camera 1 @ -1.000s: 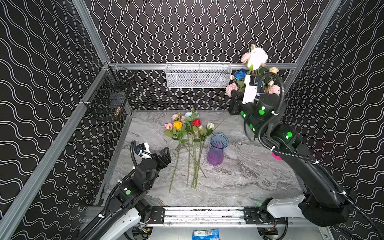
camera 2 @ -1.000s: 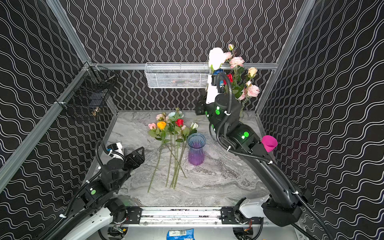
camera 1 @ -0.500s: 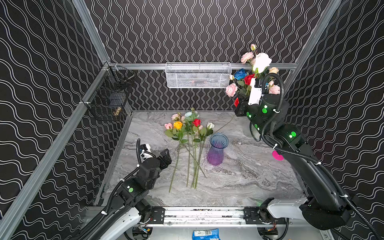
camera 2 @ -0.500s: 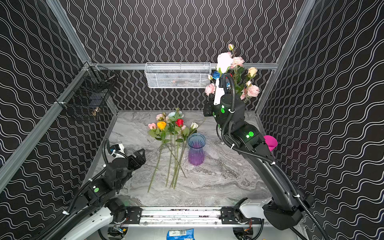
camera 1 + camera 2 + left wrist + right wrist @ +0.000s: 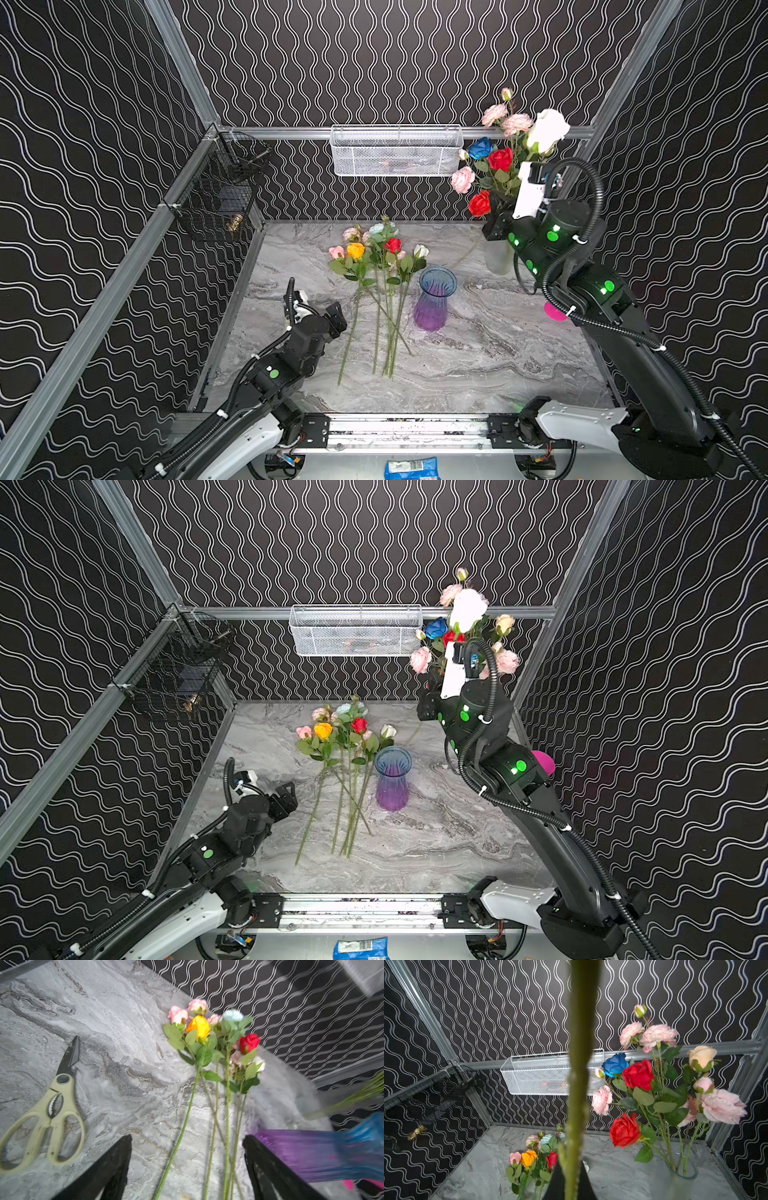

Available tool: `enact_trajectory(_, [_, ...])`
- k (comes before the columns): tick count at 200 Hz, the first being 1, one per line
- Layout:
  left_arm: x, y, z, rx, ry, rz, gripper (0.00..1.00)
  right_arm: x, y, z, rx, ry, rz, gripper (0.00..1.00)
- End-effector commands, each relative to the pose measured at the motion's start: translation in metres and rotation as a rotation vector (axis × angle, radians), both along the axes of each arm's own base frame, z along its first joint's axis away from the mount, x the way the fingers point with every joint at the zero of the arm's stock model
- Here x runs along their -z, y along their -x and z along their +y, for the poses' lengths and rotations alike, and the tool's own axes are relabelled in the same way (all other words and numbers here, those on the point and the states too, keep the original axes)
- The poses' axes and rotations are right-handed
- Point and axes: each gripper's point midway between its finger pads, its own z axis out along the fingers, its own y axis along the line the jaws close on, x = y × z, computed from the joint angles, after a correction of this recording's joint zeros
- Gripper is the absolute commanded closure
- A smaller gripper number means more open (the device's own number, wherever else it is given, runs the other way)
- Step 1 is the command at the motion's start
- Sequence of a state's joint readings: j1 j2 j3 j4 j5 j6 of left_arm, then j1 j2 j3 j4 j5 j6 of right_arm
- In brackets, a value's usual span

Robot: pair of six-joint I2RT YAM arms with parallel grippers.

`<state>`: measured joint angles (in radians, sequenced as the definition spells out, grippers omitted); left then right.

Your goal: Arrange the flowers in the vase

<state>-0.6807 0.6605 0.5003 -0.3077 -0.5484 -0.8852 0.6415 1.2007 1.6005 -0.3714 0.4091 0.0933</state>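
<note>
Next, my right gripper moves down toward the lying flowers, lowers the white flower's stem deeper into the purple-blue vase (image 5: pixel 434 301) and lets go.
Several flowers (image 5: pixel 376 253) (image 5: pixel 343 729) lie on the marble table, blooms toward the back wall, stems (image 5: pixel 227 1105) toward the front. A purple-blue vase (image 5: pixel 434 301) (image 5: pixel 392 781) (image 5: pixel 324 1153) with the stem end of a white flower in it stands just right of them. At the back right a clear vase (image 5: pixel 498 257) (image 5: pixel 683 1178) holds pink, red and blue flowers (image 5: pixel 638 1074). Beside that bunch, my right gripper (image 5: pixel 498 220) (image 5: pixel 432 696) (image 5: pixel 572 1180) is raised and shut on the stem (image 5: pixel 579 1064) of a white flower (image 5: pixel 546 129) (image 5: pixel 467 606). My left gripper (image 5: pixel 318 311) (image 5: pixel 270 789) (image 5: pixel 187 1147) is open, low, left of the lying stems.
Cream-handled scissors (image 5: pixel 52 1105) lie on the table left of the flowers. A white mesh basket (image 5: pixel 397 151) hangs on the back rail and a black wire basket (image 5: pixel 220 195) on the left wall. A pink object (image 5: pixel 555 311) sits by the right wall.
My right gripper has carried the white flower to the right and slightly down, beside the bunch in the clear vase. My left gripper has moved down, still open.
</note>
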Motion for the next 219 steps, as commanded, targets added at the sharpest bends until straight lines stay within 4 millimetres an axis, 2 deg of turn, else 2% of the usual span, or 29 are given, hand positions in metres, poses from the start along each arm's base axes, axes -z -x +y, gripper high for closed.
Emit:
enact_trajectory(1, [-0.002,-0.007,-0.005,0.011,-0.026,-0.008,0.13,0.016,-0.008,0.011,-0.027,-0.009,0.018,0.98])
enact_trajectory(35, [0.014,-0.012,-0.027,0.121,-0.068,0.051,0.13,0.065,-0.026,0.039,-0.098,0.008,0.118,0.97])
enact_trajectory(62, [0.028,-0.014,-0.058,0.292,-0.094,0.096,0.14,0.103,-0.038,0.049,-0.110,0.032,0.173,0.74])
enact_trajectory(84, [0.038,-0.017,-0.075,0.365,-0.104,0.133,0.15,0.120,-0.046,0.051,-0.100,0.047,0.209,0.61])
enact_trajectory(92, [0.040,-0.019,-0.079,0.379,-0.110,0.143,0.15,0.122,-0.048,0.051,-0.091,0.053,0.216,0.57])
enact_trajectory(114, [0.047,-0.025,-0.090,0.408,-0.122,0.164,0.16,0.120,-0.047,0.049,-0.087,0.059,0.224,0.55])
enact_trajectory(165, [0.066,-0.050,-0.108,0.436,-0.206,0.213,0.19,0.100,-0.014,0.037,-0.141,-0.006,0.184,0.52])
enact_trajectory(186, [0.075,-0.062,-0.121,0.470,-0.248,0.248,0.28,0.093,0.002,0.033,-0.175,-0.035,0.170,0.51])
enact_trajectory(219, [0.083,-0.080,-0.151,0.557,-0.252,0.259,0.42,0.096,0.017,0.021,-0.165,-0.065,0.172,0.53])
